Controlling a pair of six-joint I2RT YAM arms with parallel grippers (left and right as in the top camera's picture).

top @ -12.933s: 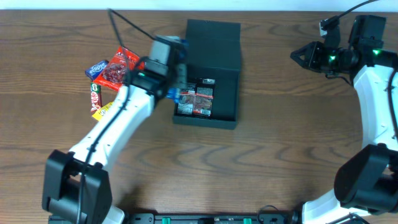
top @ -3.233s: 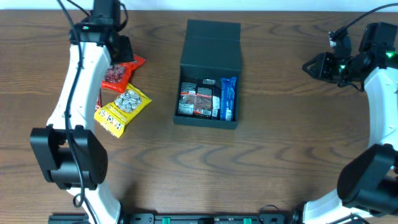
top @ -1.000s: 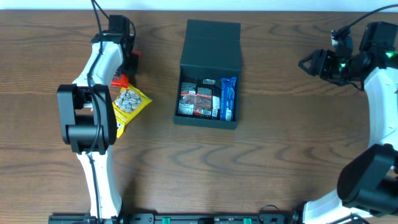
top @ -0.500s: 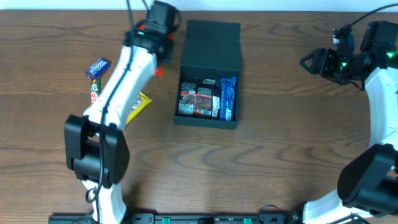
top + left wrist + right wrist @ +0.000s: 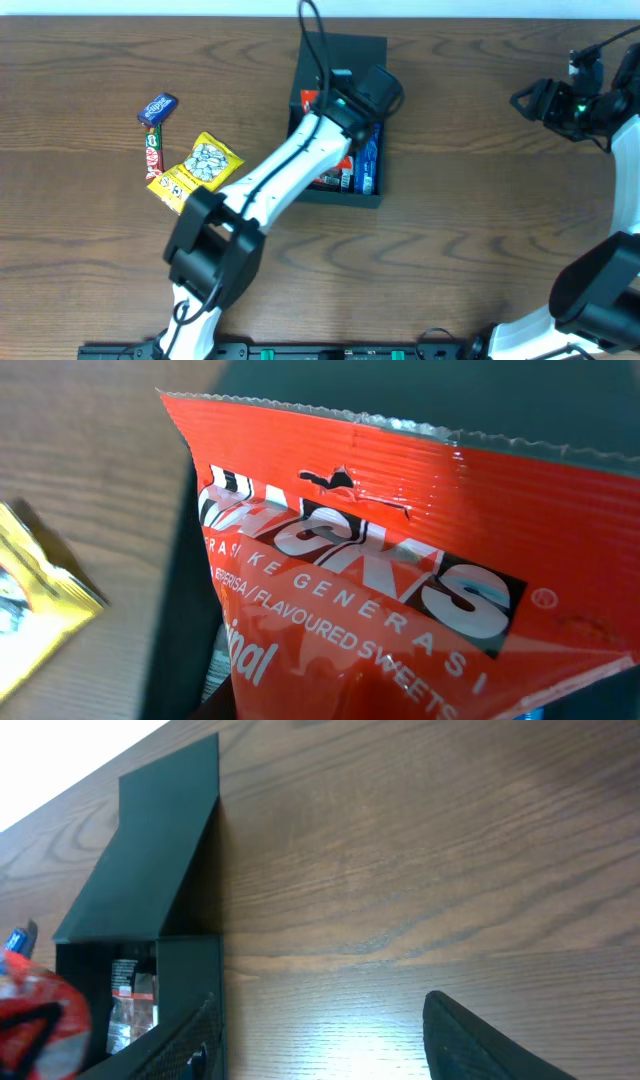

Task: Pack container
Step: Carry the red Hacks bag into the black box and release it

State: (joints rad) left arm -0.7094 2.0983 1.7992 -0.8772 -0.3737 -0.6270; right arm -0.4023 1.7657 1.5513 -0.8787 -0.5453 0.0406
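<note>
My left gripper lowers the red sweets packet [image 5: 308, 100] into the tray's side nearest the yellow snack packet next.
The container [image 5: 340, 60], a dark teal-black box with its flap lid folded back, lies at the table's back centre; it also shows at the left of the right wrist view, container [image 5: 160, 840]. My left gripper [image 5: 335, 103] hovers over its open tray, shut on a red sweets packet [image 5: 308, 100] that fills the left wrist view, red packet [image 5: 400, 600]. Its fingers are hidden behind the packet. Inside the tray lie a blue packet [image 5: 368, 160] and dark wrapped packets [image 5: 325, 180]. My right gripper [image 5: 530, 100] is far to the right, open over bare wood, right gripper [image 5: 330, 1040].
On the left of the table lie a yellow snack packet [image 5: 197, 170], a small blue packet [image 5: 158, 107] and a red and green bar [image 5: 152, 150]. The left arm [image 5: 270, 190] reaches diagonally across the table's middle.
The left arm has swung from the far left to over the container, carrying the red packet with it. The right gripper has shifted slightly to the right.
</note>
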